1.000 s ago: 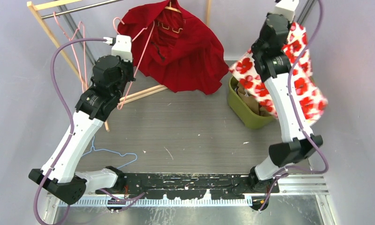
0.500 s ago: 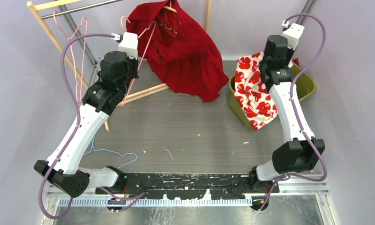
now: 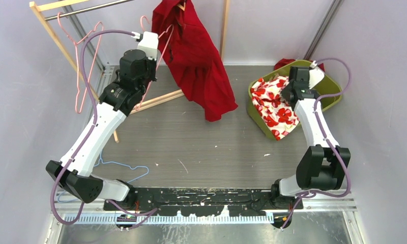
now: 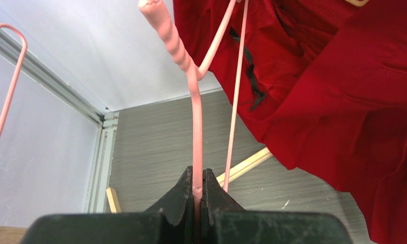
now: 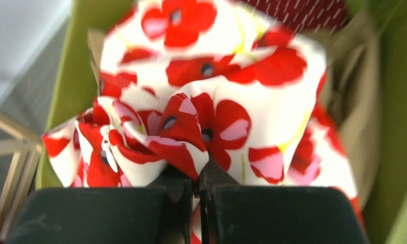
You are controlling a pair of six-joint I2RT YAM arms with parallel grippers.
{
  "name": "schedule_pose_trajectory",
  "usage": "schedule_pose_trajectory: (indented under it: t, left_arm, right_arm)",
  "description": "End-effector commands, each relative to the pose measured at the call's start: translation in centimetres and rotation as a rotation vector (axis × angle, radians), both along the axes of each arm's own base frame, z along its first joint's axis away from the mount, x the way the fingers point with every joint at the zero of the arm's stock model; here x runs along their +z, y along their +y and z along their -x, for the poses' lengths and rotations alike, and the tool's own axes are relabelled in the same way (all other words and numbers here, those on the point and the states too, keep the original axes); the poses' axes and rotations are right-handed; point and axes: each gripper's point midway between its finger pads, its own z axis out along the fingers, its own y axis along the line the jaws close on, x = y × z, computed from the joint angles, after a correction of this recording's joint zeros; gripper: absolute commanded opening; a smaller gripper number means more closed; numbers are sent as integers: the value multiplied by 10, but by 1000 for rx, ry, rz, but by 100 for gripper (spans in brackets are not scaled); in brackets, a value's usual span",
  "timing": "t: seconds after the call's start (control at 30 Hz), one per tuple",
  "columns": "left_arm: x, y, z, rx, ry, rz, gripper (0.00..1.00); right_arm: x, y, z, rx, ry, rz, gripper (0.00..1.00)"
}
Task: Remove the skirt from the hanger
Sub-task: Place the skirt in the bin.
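I should move my right gripper further down into the green bin with the skirt's fold before I open it.
The white skirt with red flowers (image 3: 275, 104) lies bunched in the green bin (image 3: 335, 92), its hem hanging over the bin's near-left rim. My right gripper (image 3: 291, 91) is down in the bin, shut on a fold of the skirt (image 5: 216, 91); the jaws (image 5: 195, 178) pinch the cloth. My left gripper (image 3: 151, 36) is shut on the bare pink wire hanger (image 4: 194, 112), just below its twisted neck, and holds it up at the back left next to a hanging red garment (image 3: 196, 56). No skirt is on the pink hanger.
The red garment hangs from a wooden hanger (image 3: 182, 6) on the wooden rack (image 3: 48, 29), whose base bar (image 3: 161, 99) lies on the table. Another pink hanger (image 3: 82, 66) hangs on the rack. A blue wire hanger (image 3: 121, 170) lies at the near left.
My right arm came down from high at the right and lowered the flowered skirt into the green bin. My left arm moved the pink hanger back and to the right. The red garment swung.
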Motion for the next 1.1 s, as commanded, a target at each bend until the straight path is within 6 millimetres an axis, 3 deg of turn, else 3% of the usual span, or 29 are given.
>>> schedule_pose_trajectory:
  t: [0.0,0.1,0.23,0.33,0.43,0.6,0.73,0.8,0.9,1.0,1.07]
  left_arm:
    - [36,9,-1,35,-101,16,0]
    - [38,10,-2,43,-104,10,0]
    - [46,9,-5,43,-114,3,0]
    - [50,10,-8,52,-117,-2,0]
    - [52,10,-10,55,-111,-10,0]
    - [57,13,-9,67,-109,-20,0]
    - [57,18,-6,87,-106,-33,0]
    - [56,22,-3,99,-104,-42,0]
    - [55,30,2,124,-108,-63,0]
    - [53,37,6,151,-99,-79,0]
    - [50,40,7,166,-86,-71,0]
  right_arm:
    - [-12,56,7,11,-3,-257,1]
    - [-31,62,9,-34,26,-290,1]
    - [-85,55,-5,-106,116,-361,1]
    - [-123,30,-23,-182,174,-376,1]
    - [-138,-19,-38,-276,213,-252,1]
    - [-106,-86,-65,-299,210,-14,1]
    - [-66,-107,-69,-259,215,143,1]
    - [-53,-104,-67,-219,198,148,15]
    - [-40,-89,-62,-172,165,102,53]
    - [-24,-77,-58,-120,140,70,66]
    - [-3,-70,-54,-100,87,61,74]
